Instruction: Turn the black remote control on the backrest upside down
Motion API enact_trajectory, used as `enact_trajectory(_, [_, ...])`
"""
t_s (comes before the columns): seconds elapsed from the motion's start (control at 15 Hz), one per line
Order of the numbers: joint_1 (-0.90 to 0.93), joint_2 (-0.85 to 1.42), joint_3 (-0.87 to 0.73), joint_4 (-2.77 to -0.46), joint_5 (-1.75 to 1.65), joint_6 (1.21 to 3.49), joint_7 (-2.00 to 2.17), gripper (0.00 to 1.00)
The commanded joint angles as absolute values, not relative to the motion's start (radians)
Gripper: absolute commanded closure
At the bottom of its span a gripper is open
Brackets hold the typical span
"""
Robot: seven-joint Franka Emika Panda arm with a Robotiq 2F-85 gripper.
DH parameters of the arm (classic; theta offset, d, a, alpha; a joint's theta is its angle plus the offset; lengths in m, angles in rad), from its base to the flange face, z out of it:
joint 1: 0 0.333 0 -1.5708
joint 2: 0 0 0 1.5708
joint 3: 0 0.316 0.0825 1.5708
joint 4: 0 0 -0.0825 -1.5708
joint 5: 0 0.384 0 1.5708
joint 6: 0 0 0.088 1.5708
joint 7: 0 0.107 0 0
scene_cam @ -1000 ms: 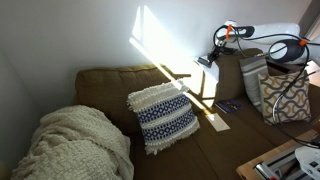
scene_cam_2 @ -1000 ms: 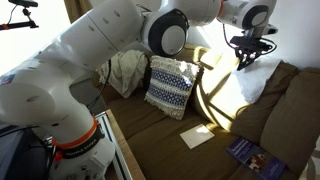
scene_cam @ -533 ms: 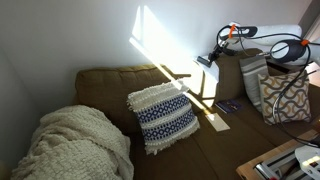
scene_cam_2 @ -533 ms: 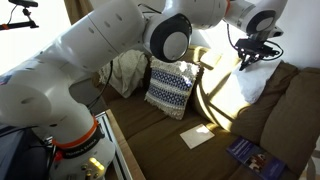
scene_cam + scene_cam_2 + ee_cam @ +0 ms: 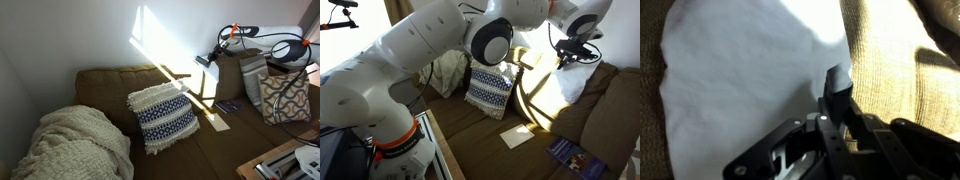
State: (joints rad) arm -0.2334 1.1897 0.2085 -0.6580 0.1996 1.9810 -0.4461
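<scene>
My gripper is directly above the white surface on the backrest [image 5: 798,100]. It should stay low over that surface, open and let go of the black remote control.
My gripper [image 5: 211,57] is up at the sunlit end of the brown sofa's backrest [image 5: 115,76], just above its rounded top edge. It is shut on the black remote control [image 5: 203,61], which shows as a small dark slab. In the wrist view the remote [image 5: 836,80] sticks out dark between the jaws [image 5: 838,102], over the woven backrest fabric [image 5: 895,60] and a white surface. In an exterior view the gripper [image 5: 567,60] hangs over the backrest [image 5: 612,95]; the remote shows there as a small dark slab at the gripper's tip.
A blue-and-white patterned cushion [image 5: 163,115] [image 5: 492,85] and a cream blanket [image 5: 75,145] lie on the seat. A white sheet [image 5: 517,135] and a flat dark purplish item [image 5: 570,153] lie on the seat nearer the gripper. Another patterned cushion [image 5: 285,95] stands at the sofa's end.
The gripper has shifted slightly along the backrest top with the remote still held. Nothing else has moved.
</scene>
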Motion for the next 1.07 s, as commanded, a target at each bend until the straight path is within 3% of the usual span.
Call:
enact_trajectory(0.0, [-0.257,1.216,0.222,-0.636,0.215,1.966,-0.469,0.95])
enact_trajectory(0.2, [-0.258,1.221,0.209,-0.634,0.205,1.966,-0.446,0.95])
enact_trajectory(0.27, [-0.258,1.221,0.204,-0.633,0.202,1.965,-0.438,0.88])
enact_trajectory(0.33, [-0.257,1.221,0.2,-0.633,0.199,1.964,-0.433,0.54])
enact_trajectory(0.47, [-0.257,1.221,0.193,-0.634,0.197,1.963,-0.427,0.49])
enact_trajectory(0.87, [-0.255,1.224,0.178,-0.632,0.196,1.959,-0.416,0.03])
enact_trajectory(1.0, [-0.253,1.226,0.174,-0.632,0.195,1.959,-0.411,0.0])
